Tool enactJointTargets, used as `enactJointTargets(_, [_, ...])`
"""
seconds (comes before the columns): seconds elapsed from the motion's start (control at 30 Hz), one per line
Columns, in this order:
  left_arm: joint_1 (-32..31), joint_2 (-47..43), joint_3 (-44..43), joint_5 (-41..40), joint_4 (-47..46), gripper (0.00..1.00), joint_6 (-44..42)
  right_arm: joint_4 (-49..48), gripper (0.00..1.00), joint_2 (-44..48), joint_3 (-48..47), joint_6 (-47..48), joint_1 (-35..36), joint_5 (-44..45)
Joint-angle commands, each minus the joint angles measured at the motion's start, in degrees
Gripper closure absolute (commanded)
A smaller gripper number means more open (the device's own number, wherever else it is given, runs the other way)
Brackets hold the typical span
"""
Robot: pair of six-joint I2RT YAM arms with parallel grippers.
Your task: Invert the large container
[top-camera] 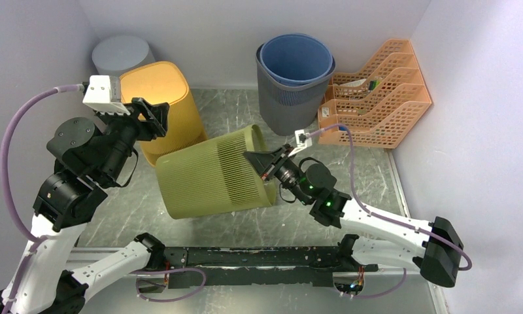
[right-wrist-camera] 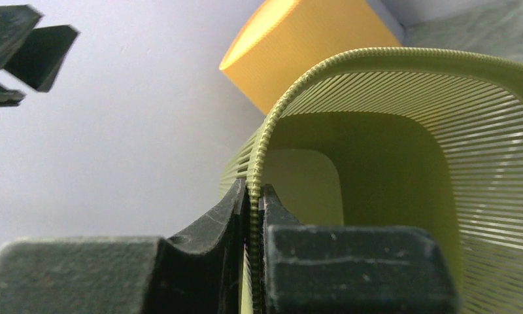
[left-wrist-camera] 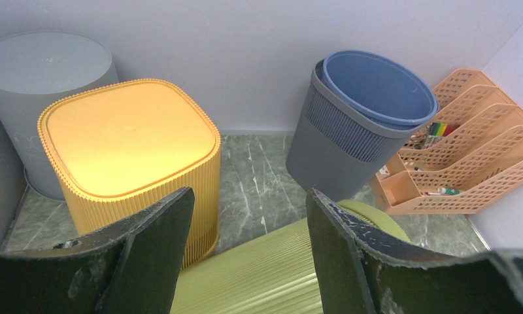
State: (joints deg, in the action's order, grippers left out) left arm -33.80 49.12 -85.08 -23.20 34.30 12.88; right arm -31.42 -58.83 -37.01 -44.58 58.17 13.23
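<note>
My right gripper lowers toward the right in the top view next, tipping the container's rim down, then releases it. Bare tabletop lies below it on that side.
The large olive-green ribbed container (top-camera: 210, 173) lies tipped on its side in the middle of the table, its mouth towards the right and its base towards the left. My right gripper (top-camera: 262, 161) is shut on the container's rim (right-wrist-camera: 253, 196), one finger inside and one outside. The container's hollow inside (right-wrist-camera: 350, 176) takes up the right half of the right wrist view. My left gripper (top-camera: 151, 118) is open and empty, raised above and left of the container's base end. In the left wrist view the green wall (left-wrist-camera: 259, 275) shows below and between my open fingers (left-wrist-camera: 337, 248).
An upside-down yellow bin (top-camera: 164, 108) stands right behind the green container, with a grey upside-down bin (top-camera: 121, 53) behind it. A blue bin nested in a grey one (top-camera: 295, 75) stands at the back. An orange file rack (top-camera: 376, 95) is at the back right.
</note>
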Motion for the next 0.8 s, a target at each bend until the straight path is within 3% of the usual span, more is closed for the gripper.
enactJointTargets(0.0, [0.1, -0.1, -0.6, 0.3, 0.1, 0.26, 0.2, 2.1, 1.00, 2.3, 6.2, -3.8, -3.8, 0.1])
enactJointTargets(0.2, [0.1, 0.7, -1.5, 0.3, 0.7, 0.26, 0.1, -11.2, 1.00, 1.5, 17.0, -11.3, -11.0, -10.3])
enactJointTargets(0.43, [0.2, 1.0, -2.4, 0.0, 1.0, 0.26, -0.3, -19.0, 1.00, -5.0, 17.3, -13.4, -11.2, -14.4])
enactJointTargets(0.67, [0.1, 1.5, -2.9, -0.8, 1.8, 0.26, -0.7, -52.7, 1.00, -25.7, 16.2, -25.6, -10.7, -23.5])
enactJointTargets(0.77, [0.1, 2.0, -3.6, -1.3, 2.1, 0.26, -1.0, -57.2, 1.00, -30.2, 14.0, -27.3, -10.2, -24.5])
